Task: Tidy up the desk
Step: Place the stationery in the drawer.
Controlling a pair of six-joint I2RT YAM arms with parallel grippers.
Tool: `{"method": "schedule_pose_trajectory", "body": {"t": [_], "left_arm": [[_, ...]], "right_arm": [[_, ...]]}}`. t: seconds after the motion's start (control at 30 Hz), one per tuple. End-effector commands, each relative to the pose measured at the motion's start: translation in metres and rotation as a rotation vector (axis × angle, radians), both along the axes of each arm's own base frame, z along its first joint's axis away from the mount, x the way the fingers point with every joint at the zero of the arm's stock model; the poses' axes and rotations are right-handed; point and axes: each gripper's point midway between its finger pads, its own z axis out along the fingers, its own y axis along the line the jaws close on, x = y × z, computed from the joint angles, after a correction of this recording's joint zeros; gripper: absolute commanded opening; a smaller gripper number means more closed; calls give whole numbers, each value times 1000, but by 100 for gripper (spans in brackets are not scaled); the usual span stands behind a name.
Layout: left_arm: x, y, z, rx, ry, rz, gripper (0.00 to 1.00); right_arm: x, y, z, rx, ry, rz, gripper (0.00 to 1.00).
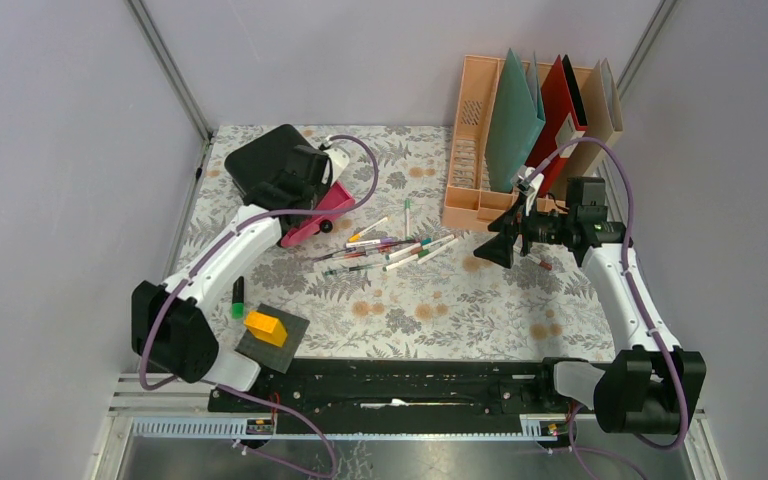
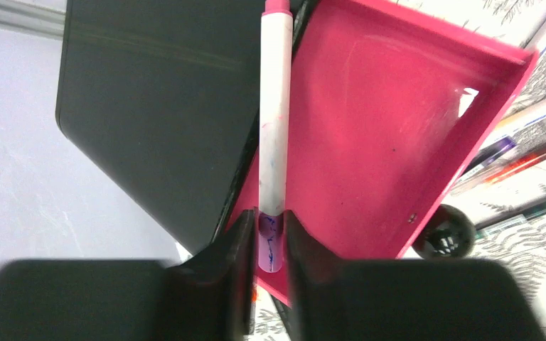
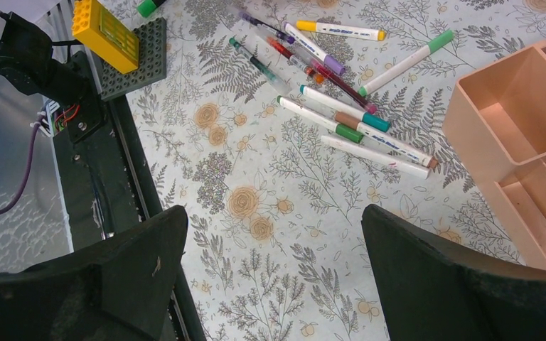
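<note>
Next, my right gripper moves down and sideways onto the red-ended marker. The marker lies below the open fingers and to their right in the top view.
The desk wears a pale cloth with grey ferns and orange flowers. Several pens lie scattered at its middle. At the back left, a black drawer box has its pink drawer pulled out. My left gripper is shut on a white marker with a pink end, holding it lengthwise over the drawer's left side. My right gripper hangs open above bare cloth, right of the pens, with nothing between its fingers.
A peach file rack at the back right holds a green folder and a red one. A yellow block sits on a dark plate at the front left, with a green marker beside it.
</note>
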Motion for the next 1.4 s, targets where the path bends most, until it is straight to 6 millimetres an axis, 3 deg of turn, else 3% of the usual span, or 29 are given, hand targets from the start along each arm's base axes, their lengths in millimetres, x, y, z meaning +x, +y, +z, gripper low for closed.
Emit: {"method": "schedule_pose_trajectory", "body": {"t": [0.0,0.07,0.1,0.33,0.43,0.53,0.63,0.73,0.83,0.97,1.03,1.2,1.37], "left_arm": [[13,-3,11,-20,-38,9,35],[14,-2,13,-36,-50,39,57],[13,-2,17,-45,-58,45,63],[-1,-19,59,-257,-154,31,82],[-16,-39,84,-460,-229,-42,98],[-37,-61,97,-682,-276,-119,99],[-67,-94,91,-865,-189,-274,99],[-91,-109,83,-943,-114,-364,99],[-102,-109,69,-945,-76,-380,99],[-103,-100,52,-896,-89,-357,99],[-100,-94,50,-874,-112,-336,99],[-103,-91,47,-899,-127,-335,99],[-99,-85,40,-875,-131,-311,99]], "right_arm": [[8,-1,11,-4,-43,5,100],[7,-2,10,-8,-40,6,100],[7,-2,10,-12,-43,3,100],[8,-5,12,-30,-67,-8,100],[8,-6,13,-46,-83,-13,100],[7,-8,15,-65,-115,-3,100],[5,-9,22,-95,-157,21,100],[-5,-13,17,-159,-208,73,100],[-4,-25,3,-263,-233,71,100],[6,-41,-18,-362,-177,17,100],[12,-56,-37,-446,-133,-18,100],[30,-116,-97,-762,-33,-192,100],[42,-138,-131,-883,3,-192,90]]}}
